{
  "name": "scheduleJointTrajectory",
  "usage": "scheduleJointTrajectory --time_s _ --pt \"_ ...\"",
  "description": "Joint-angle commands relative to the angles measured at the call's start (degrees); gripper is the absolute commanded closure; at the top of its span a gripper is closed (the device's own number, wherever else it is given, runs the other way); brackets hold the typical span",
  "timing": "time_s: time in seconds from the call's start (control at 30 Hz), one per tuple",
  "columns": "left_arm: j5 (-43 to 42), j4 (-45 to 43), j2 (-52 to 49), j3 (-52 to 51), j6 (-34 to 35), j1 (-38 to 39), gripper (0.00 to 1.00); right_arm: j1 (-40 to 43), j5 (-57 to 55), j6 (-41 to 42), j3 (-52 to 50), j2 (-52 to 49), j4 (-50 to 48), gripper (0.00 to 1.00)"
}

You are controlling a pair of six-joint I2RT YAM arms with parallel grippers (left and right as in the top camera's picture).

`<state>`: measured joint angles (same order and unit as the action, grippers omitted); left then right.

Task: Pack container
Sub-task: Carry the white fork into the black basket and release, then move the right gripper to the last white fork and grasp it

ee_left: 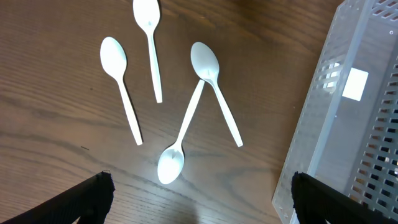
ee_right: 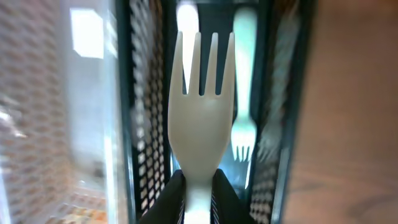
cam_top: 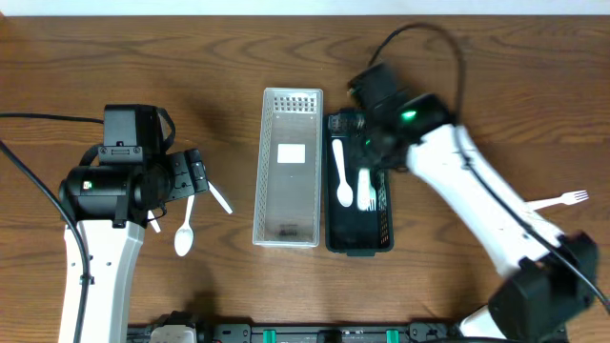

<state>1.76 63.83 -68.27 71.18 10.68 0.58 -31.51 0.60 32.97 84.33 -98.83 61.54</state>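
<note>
My right gripper will next lower the held fork into the black basket (cam_top: pixel 381 229), over the spoon and fork inside, because it is still hanging above them.
My right gripper (ee_right: pixel 198 193) is shut on a white plastic fork (ee_right: pixel 202 118), held over the far end of the black perforated basket (cam_top: pixel 381 229). The basket holds a white spoon (cam_top: pixel 340 173) and a white fork (cam_top: pixel 364 189). My left gripper (ee_left: pixel 199 199) is open and empty above the table, over several white spoons (ee_left: pixel 180 140); one spoon (cam_top: pixel 185 229) shows beside it in the overhead view. A clear perforated basket (cam_top: pixel 288 224) lies between the spoons and the black basket, with a white label inside; it also shows in the left wrist view (ee_left: pixel 336 124).
A loose white fork (cam_top: pixel 560 200) lies on the wooden table at the far right, beyond the right arm. Black cables run along the left edge and over the table's back right.
</note>
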Motion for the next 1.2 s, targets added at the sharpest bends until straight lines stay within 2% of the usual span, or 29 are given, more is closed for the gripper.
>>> scheduleJointTrajectory --time_s 0.0,0.1,0.17,0.23,0.43,0.47,0.53,0.7,0.73,0.83,0.9,0.97,1.07,1.17 --pt "0.68 -0.02 -0.33 0.57 -0.04 -0.26 0.07 -2.47 -1.53 6.88 -3.65 -2.69 -1.33 0.99" --pt "0.68 0.09 -0.33 0.15 -0.04 -0.26 0.07 -3.54 -1.42 6.88 -6.36 -4.42 -4.42 0.98" --pt "0.68 0.20 -0.33 0.13 -0.07 -0.26 0.07 -3.80 -1.44 6.84 -7.23 -5.33 -5.99 0.94" --pt "0.68 0.20 -0.33 0.13 -0.04 -0.26 0.07 -3.80 -1.42 6.82 -7.30 -5.86 -6.93 0.85" --pt "0.68 0.15 -0.33 0.13 -0.07 -0.26 0.07 -3.76 -1.46 6.05 -7.30 -5.86 -10.08 0.77" --pt "0.68 0.15 -0.33 0.13 -0.07 -0.26 0.07 -3.74 -1.46 5.66 -7.30 -5.86 -10.73 0.75" --pt "0.68 0.15 -0.33 0.13 -0.07 -0.26 0.07 -3.72 -1.46 4.57 -7.23 -5.77 -11.91 0.60" --pt "0.70 0.17 -0.33 0.13 -0.09 -0.26 0.07 -1.99 -4.59 1.03 -4.15 -4.63 -11.91 0.58" --pt "0.70 0.17 -0.33 0.13 -0.09 -0.26 0.07 -1.01 -6.29 1.03 -2.95 -3.76 -11.56 0.54" --pt "0.70 0.20 -0.33 0.13 -0.09 -0.26 0.07 3.37 -10.60 1.03 0.66 -0.61 -10.64 0.40" --pt "0.70 0.20 -0.33 0.13 -0.09 -0.26 0.07 7.76 -11.32 1.09 2.34 2.16 -10.23 0.37" --pt "0.70 0.20 -0.33 0.13 -0.11 -0.26 0.06 13.97 -11.32 4.13 2.84 5.27 -9.84 0.32" --pt "0.70 0.20 -0.33 0.13 -0.09 -0.26 0.07 24.52 -11.06 9.73 2.84 8.20 -7.82 0.18" --pt "0.70 0.17 -0.33 0.13 -0.09 -0.26 0.07 35.93 -10.78 14.08 2.82 8.59 -4.46 0.09"
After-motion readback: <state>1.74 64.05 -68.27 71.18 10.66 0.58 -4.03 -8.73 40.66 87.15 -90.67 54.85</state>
